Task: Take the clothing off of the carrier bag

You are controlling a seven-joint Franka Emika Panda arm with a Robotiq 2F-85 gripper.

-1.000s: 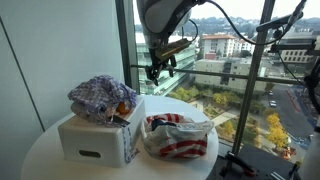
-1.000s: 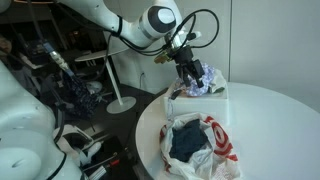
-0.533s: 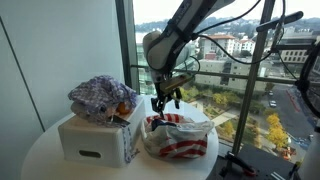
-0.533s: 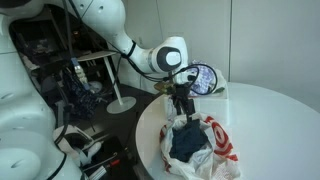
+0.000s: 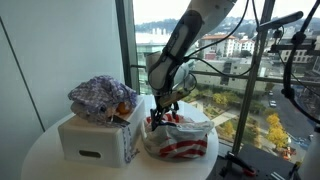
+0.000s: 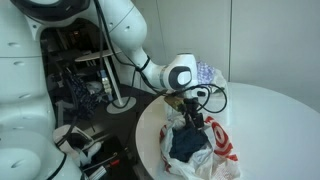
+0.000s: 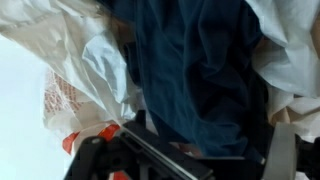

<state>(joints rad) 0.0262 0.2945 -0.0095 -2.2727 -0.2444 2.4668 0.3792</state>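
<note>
The robot should next lower its gripper a little and close it on the dark blue clothing (image 6: 185,143) (image 7: 212,132), because the cloth is just below the gripper, already between its open fingers.
A red-and-white plastic carrier bag (image 5: 185,140) sits on the round white table (image 5: 40,160). It also shows in an exterior view (image 6: 222,146). Dark blue clothing (image 6: 185,143) lies in the bag's open mouth and fills the wrist view (image 7: 190,70), with the bag's white plastic (image 7: 85,60) beside it. My gripper (image 5: 160,118) is down at the bag's mouth, just above the clothing (image 6: 188,116). In the wrist view its fingers (image 7: 195,160) stand apart on either side of the cloth, open, with the cloth lying between them.
A white box (image 5: 95,140) stands next to the bag, with a bundle of patterned purple cloth (image 5: 100,97) on top, also seen in an exterior view (image 6: 205,72). A large window is behind the table. Cluttered shelves and a stand are beyond the table's edge (image 6: 90,90).
The gripper has come down from high above the bag to the mouth of the carrier bag, over the blue clothing. The bag and the box have not moved.
</note>
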